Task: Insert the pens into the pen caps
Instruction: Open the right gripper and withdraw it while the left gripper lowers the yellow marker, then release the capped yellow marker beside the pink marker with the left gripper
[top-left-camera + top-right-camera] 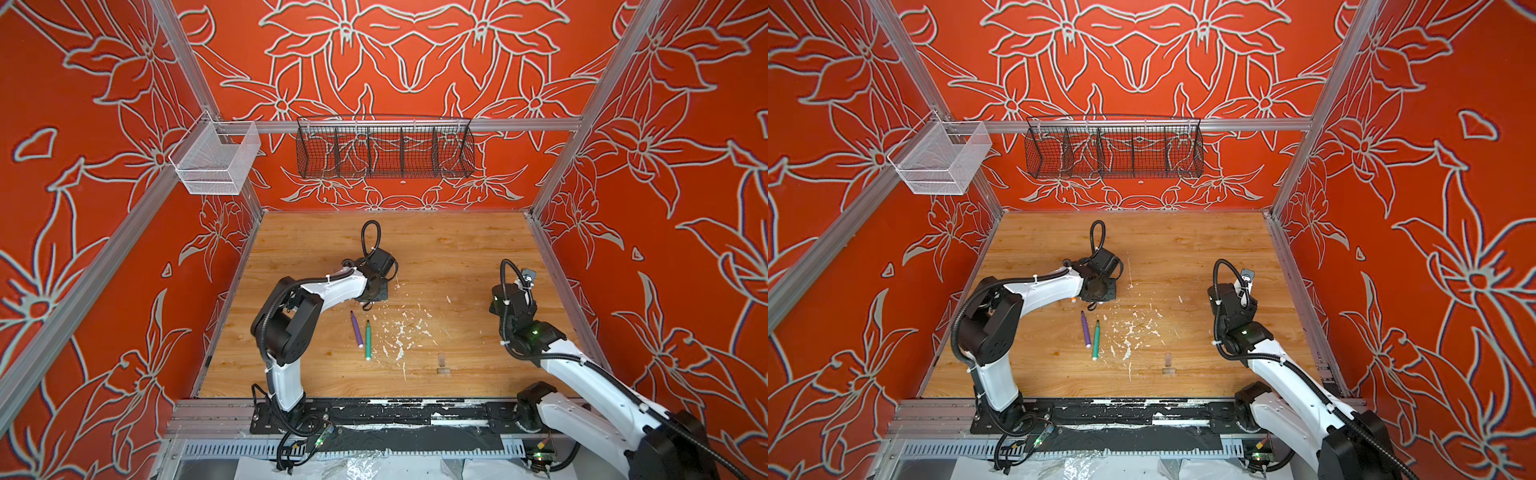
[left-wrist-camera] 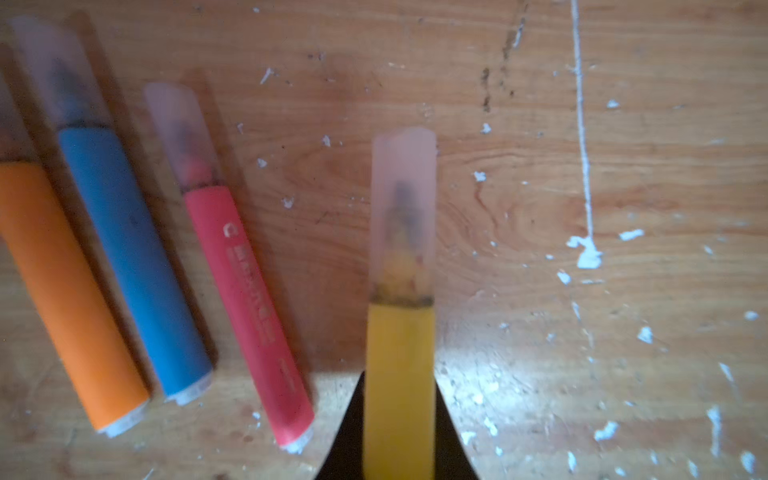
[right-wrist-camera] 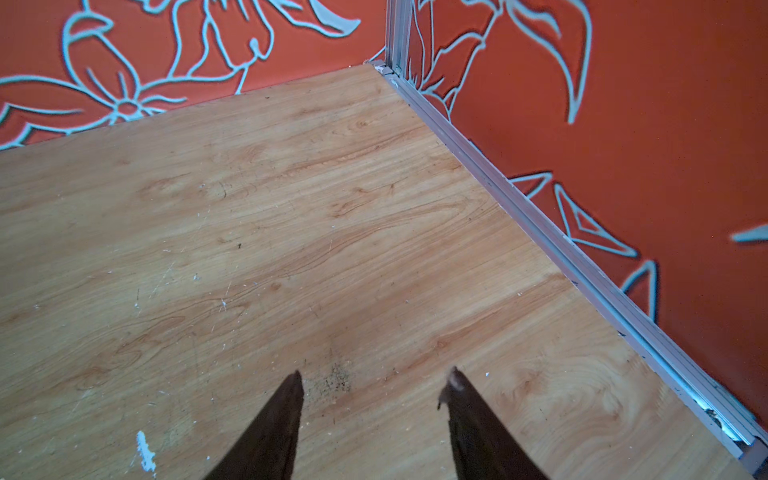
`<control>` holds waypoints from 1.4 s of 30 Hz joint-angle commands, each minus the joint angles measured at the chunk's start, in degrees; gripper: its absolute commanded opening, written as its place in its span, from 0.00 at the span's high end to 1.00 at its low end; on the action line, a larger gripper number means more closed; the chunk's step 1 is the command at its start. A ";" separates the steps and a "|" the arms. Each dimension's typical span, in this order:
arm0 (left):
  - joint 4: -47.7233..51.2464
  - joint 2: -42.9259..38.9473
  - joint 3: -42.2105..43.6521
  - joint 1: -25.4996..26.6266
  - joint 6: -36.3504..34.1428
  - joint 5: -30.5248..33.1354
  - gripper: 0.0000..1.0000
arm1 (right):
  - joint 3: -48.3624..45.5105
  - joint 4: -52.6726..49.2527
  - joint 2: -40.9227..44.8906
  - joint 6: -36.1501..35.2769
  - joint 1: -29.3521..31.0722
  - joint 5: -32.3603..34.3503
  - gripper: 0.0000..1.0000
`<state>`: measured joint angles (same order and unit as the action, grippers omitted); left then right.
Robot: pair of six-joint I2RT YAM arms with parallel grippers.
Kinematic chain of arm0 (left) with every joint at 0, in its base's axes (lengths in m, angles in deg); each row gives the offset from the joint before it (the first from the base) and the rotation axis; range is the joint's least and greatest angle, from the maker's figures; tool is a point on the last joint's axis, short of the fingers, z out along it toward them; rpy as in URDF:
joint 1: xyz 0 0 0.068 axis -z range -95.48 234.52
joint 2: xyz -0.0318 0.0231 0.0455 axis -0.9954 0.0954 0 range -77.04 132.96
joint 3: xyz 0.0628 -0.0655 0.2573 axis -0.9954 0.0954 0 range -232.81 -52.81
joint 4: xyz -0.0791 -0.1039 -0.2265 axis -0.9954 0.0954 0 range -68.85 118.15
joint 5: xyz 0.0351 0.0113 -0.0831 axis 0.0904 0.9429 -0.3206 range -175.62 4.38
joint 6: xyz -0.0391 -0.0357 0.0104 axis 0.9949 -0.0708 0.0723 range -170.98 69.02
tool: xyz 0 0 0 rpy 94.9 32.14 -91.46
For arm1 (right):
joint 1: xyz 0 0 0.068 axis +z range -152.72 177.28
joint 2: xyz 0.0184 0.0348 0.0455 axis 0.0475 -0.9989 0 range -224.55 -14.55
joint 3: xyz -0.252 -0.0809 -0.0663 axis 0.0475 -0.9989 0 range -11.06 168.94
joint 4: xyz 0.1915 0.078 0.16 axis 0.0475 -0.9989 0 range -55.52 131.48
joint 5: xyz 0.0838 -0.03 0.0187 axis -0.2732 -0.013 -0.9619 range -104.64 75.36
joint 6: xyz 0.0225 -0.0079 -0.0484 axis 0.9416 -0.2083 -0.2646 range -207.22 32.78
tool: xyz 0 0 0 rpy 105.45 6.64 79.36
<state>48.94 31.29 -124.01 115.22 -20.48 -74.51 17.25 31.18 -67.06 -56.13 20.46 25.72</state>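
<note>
The tip of the yellow pen [image 2: 398,345] is already in its cap, so I will next lower my left gripper onto the bare wood [image 2: 350,292] beside the pink-red pen and let the yellow pen go.
My left gripper [image 2: 399,376] is shut on a yellow pen [image 2: 398,345] whose tip sits inside a clear cap [image 2: 403,199], held just above the wood. Beside it lie three capped pens: orange [image 2: 62,291], blue [image 2: 133,257] and pink-red [image 2: 245,299]. In both top views a purple pen [image 1: 356,329] and a green pen [image 1: 368,340] lie uncapped mid-table, near the left arm. Two clear pen caps [image 1: 441,358] [image 1: 443,371] rest close together toward the front right. My right gripper [image 3: 376,376] is open and empty over bare wood near the right wall.
White flecks of debris [image 1: 401,332] are scattered over the wooden table [image 1: 457,249]. An aluminium rail [image 3: 582,266] runs along the right edge by the red wall. A black wire basket [image 1: 384,149] and a white mesh basket [image 1: 216,160] hang on the back frame.
</note>
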 commanded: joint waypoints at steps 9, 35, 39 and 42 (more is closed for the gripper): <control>9.56 6.61 -6.77 -1.16 -0.25 4.94 1.00 | -4.38 0.66 7.36 0.42 -0.30 -1.64 0.44; 6.19 -6.90 -0.56 -1.18 -2.98 -0.80 0.68 | -3.88 0.96 6.11 0.29 -0.25 -2.39 0.44; 9.69 -16.09 3.09 0.48 -1.48 -1.96 0.68 | -3.71 0.69 6.07 0.21 -0.30 -2.38 0.44; 12.85 -24.02 8.05 4.20 1.98 -2.41 0.68 | -3.86 0.55 6.41 0.35 -0.25 -2.31 0.44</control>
<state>56.51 12.78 -119.20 116.34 -21.64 -75.65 13.23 31.70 -60.99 -56.13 20.46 23.40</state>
